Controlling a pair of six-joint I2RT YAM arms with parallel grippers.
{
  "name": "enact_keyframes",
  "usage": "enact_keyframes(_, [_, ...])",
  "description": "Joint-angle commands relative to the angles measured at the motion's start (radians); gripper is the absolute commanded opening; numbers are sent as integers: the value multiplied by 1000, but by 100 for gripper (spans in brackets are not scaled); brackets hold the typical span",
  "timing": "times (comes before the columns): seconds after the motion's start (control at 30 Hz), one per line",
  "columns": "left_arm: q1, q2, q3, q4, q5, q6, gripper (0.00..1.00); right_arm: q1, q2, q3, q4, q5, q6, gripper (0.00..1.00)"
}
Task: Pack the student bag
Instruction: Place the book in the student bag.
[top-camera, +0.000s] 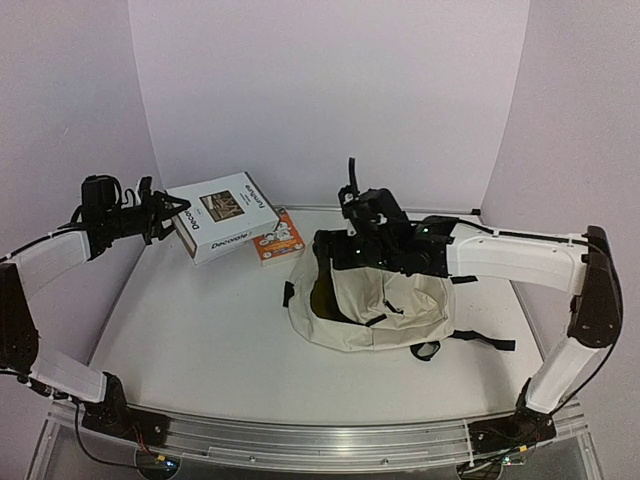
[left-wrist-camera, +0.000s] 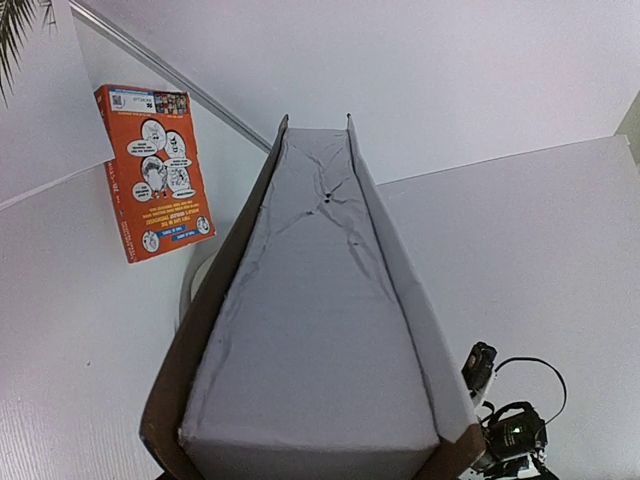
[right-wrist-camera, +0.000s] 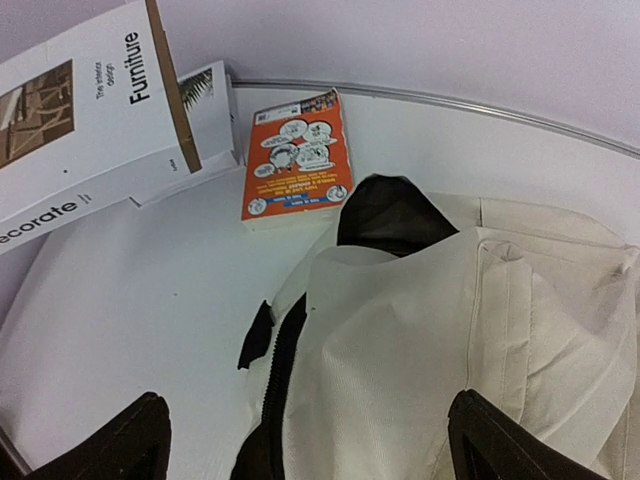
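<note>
The cream flap of the bag sags over the opening that faces the held book, so my right gripper will move down with its fingers apart onto the black-zippered upper rim of the bag (right-wrist-camera: 286, 362).
The student bag (top-camera: 385, 305) lies right of centre, cream with a black zipper, its dark opening facing left. My right gripper (top-camera: 343, 252) hovers over that opening. In the right wrist view its fingers (right-wrist-camera: 130, 445) stand wide apart, open, with the bag's cream fabric (right-wrist-camera: 420, 340) between and below them. My left gripper (top-camera: 172, 212) is shut on the left edge of a large white "Decorate Furniture" book (top-camera: 225, 212) and holds it tilted above the table. The book's page edge (left-wrist-camera: 320, 330) fills the left wrist view and hides the fingers.
An orange paperback (top-camera: 278, 240) lies flat between the big book and the bag; it also shows in the left wrist view (left-wrist-camera: 155, 170) and the right wrist view (right-wrist-camera: 295, 155). Another white book with a palm-leaf picture (right-wrist-camera: 210, 105) lies under the held book. Walls close in behind and at both sides.
</note>
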Motion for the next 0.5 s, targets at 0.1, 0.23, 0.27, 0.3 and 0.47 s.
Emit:
enact_keyframes(0.1, [2,-62,-51,-8,-6,21,17,38,196,202,-227,192,18,84])
enact_keyframes(0.23, [1,-78,-59,-37,0,46,18,38,219,223,-240,221,38,58])
enact_keyframes(0.27, [1,-77,-58,-41,13,51,18,38,217,230,-240,232,43,43])
enact_keyframes(0.3, [1,-75,-57,-42,20,55,18,38,215,233,-240,236,48,36])
enact_keyframes(0.47, [-84,-49,-56,-74,60,55,18,38,149,256,-224,227,73,0])
